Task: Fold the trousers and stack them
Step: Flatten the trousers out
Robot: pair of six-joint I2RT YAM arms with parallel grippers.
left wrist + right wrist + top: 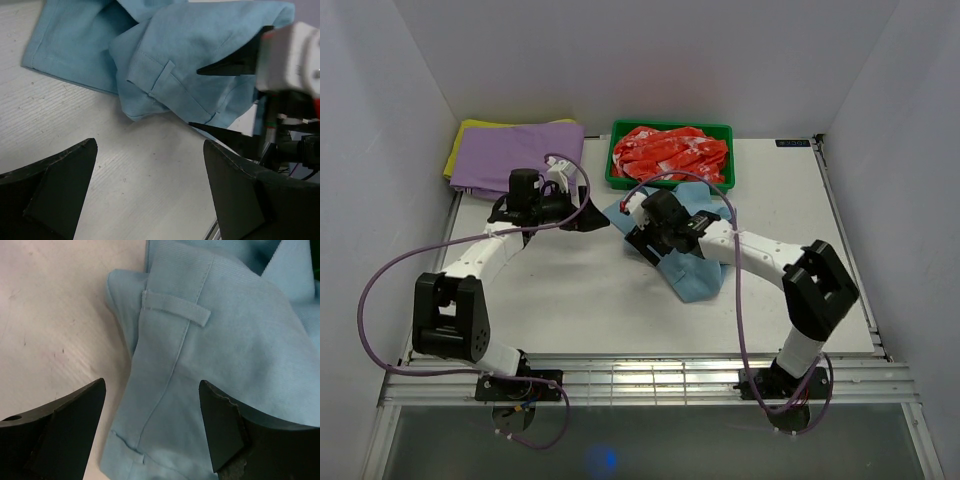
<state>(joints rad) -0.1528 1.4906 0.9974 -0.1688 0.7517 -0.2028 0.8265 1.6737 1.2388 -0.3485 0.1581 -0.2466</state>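
Note:
My right gripper is open, and the waistband's belt loop nearer the green bin is ahead of its fingers. It will move outward and down onto the waistband there next.
The light blue trousers (695,272) lie crumpled in a heap at the middle of the table. My left gripper (596,222) is open and empty, raised well above bare table just left of the heap. In the left wrist view the trousers' waistband with a belt loop (165,75) lies ahead of the left gripper (150,185). My right gripper (638,238) is open over the heap's left edge. In the right wrist view the right gripper (152,412) straddles the waistband cloth (200,350) without closing on it. The right gripper's fingertips (225,67) show in the left wrist view.
A purple folded garment (515,155) on a yellow cloth lies at the back left. A green bin (670,178) holding red-and-white patterned cloth (670,152) stands at the back middle, close behind the trousers. White walls enclose the table.

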